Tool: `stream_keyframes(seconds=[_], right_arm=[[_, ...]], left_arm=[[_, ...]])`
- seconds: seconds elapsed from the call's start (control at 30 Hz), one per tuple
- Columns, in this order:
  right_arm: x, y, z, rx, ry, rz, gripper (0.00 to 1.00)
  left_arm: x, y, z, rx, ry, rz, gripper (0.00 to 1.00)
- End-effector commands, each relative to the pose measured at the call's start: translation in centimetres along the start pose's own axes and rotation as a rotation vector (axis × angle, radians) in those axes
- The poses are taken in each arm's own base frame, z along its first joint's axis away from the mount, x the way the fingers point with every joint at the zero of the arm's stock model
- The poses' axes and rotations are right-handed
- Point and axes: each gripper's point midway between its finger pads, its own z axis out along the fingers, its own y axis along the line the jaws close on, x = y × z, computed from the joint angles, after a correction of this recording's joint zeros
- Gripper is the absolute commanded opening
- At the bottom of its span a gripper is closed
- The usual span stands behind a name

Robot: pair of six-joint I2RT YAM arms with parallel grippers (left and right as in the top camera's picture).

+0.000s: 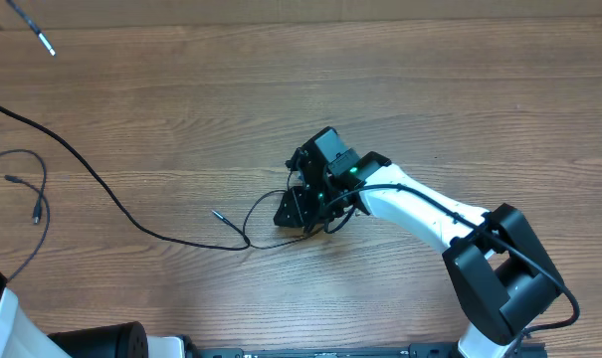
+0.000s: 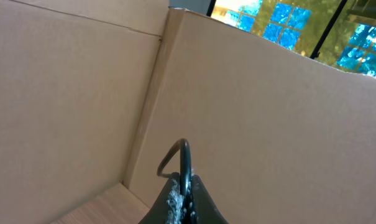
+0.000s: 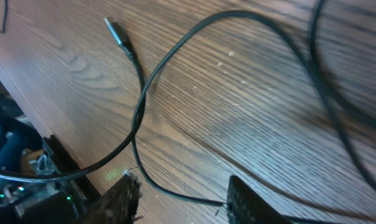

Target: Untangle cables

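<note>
The fingers of my left gripper face the cardboard sides, so I need to tip them down toward the wood and let go of the thin black cord (image 2: pixel 183 155).
A long thin black cable (image 1: pixel 111 199) runs from the left edge across the table to a loop by my right gripper (image 1: pixel 293 211), and its silver plug tip (image 1: pixel 217 213) lies beside it. In the right wrist view the fingers (image 3: pixel 188 202) are open and low over the wood, with a strand (image 3: pixel 169 193) lying between them and the plug tip (image 3: pixel 116 31) further off. My left gripper (image 2: pixel 186 193) is shut on a thin black cord (image 2: pixel 183 155) that loops above the fingertips. It is not visible in the overhead view.
Another thin cord (image 1: pixel 40 189) loops at the left edge, and a plug end (image 1: pixel 44 42) shows at the top left. The left arm's base (image 1: pixel 97 343) is at the bottom left. Cardboard walls (image 2: pixel 268 124) fill the left wrist view.
</note>
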Motion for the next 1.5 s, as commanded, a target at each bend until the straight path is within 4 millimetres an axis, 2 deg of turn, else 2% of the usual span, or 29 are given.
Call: stream_keyframes(seconds=[0.0,0.1,0.17,0.23,0.3,0.4,0.47,0.5,0.6,0.7,0.77,0.8,0.87,0.93,0.97,1.0,1.07,1.1,1.17,1.2,1.23,1.27,1.3,1.33,1.37,1.43,1.47], right_arm=[[1.2,1.0,1.4,0.025,0.021,-0.038,0.42],[2.7,2.7,2.8,0.018,0.057,-0.101,0.48],[3.2,2.9,3.8,0.018,0.074,-0.113,0.49],[3.3,2.4,5.3,0.005,0.093,-0.054,0.50],[3.4,2.3,5.5,-0.007,0.104,-0.030,0.49],[3.5,2.5,5.5,-0.016,0.108,-0.029,0.38],[3.4,3.3,5.5,-0.061,0.114,-0.045,0.38],[3.1,3.5,5.2,-0.083,0.110,-0.049,0.41],[1.4,4.1,3.4,-0.158,0.081,-0.069,0.43],[-2.1,3.8,-0.6,-0.186,-0.035,-0.061,0.48],[-4.3,3.0,-3.8,-0.190,-0.123,-0.062,0.49],[-4.8,2.6,-4.7,-0.189,-0.146,-0.051,0.50],[-5.9,0.6,-7.4,-0.173,-0.198,0.007,0.50],[-6.1,-2.0,-9.3,-0.144,-0.219,0.036,0.50],[-6.0,-3.0,-9.9,-0.123,-0.222,-0.012,0.53],[-5.9,-3.4,-10.1,-0.115,-0.221,-0.019,0.55],[-5.6,-4.0,-10.2,-0.103,-0.212,0.001,0.55],[-5.4,-4.2,-10.2,-0.097,-0.206,0.002,0.55],[-4.9,-4.7,-10.0,-0.065,-0.189,-0.016,0.56],[-4.4,-5.0,-9.9,-0.051,-0.172,-0.040,0.57],[-4.2,-5.6,-9.8,-0.017,-0.164,-0.029,0.58],[-4.1,-6.0,-9.8,0.002,-0.160,-0.022,0.58],[-4.1,-6.1,-10.0,0.011,-0.160,-0.018,0.59],[-4.5,-6.1,-10.6,0.012,-0.170,-0.010,0.59],[-5.0,-6.3,-11.4,0.014,-0.183,0.007,0.59],[-6.5,-6.9,-14.6,0.025,-0.231,0.049,0.59],[-7.2,-7.5,-16.5,0.031,-0.260,0.074,0.59]], left_arm=[[-0.5,0.2,-0.4,0.005,-0.014,0.012,0.04],[0.0,0.2,-0.2,0.001,0.006,0.021,0.04],[0.3,0.2,0.0,-0.001,0.014,0.025,0.04],[0.4,0.1,0.2,-0.001,0.017,0.016,0.04],[0.5,0.1,0.2,-0.002,0.018,0.017,0.04],[0.5,0.1,0.3,-0.002,0.019,0.017,0.04],[0.6,0.0,0.4,-0.003,0.023,-0.038,0.04],[0.8,-0.1,0.4,0.003,0.028,-0.053,0.04],[2.0,-1.2,0.4,0.070,0.087,-0.047,0.04],[4.7,-2.6,0.6,0.153,0.201,-0.022,0.04],[8.1,-3.4,0.9,0.192,0.339,0.008,0.04],[9.0,-3.3,1.1,0.186,0.370,0.017,0.04],[11.6,-2.2,2.3,0.119,0.446,0.083,0.04],[13.6,0.6,4.7,-0.046,0.483,0.164,0.04],[14.5,2.1,6.8,-0.121,0.492,0.204,0.04],[15.1,3.0,8.2,-0.162,0.496,0.227,0.04],[17.4,6.4,11.7,-0.273,0.547,0.238,0.04],[18.1,7.4,12.5,-0.301,0.565,0.240,0.04],[21.0,11.5,15.1,-0.410,0.648,0.245,0.04],[22.4,13.5,16.2,-0.461,0.682,0.216,0.08],[23.6,14.8,17.1,-0.492,0.703,0.205,0.54],[24.2,15.2,17.6,-0.501,0.716,0.207,1.00],[24.7,15.1,17.8,-0.501,0.726,0.206,1.00],[24.6,13.7,17.7,-0.454,0.723,0.197,1.00],[24.8,11.4,17.3,-0.348,0.745,0.200,1.00],[26.1,3.9,14.5,-0.023,0.850,0.149,1.00],[27.2,1.2,12.9,0.068,0.903,0.166,1.00]])
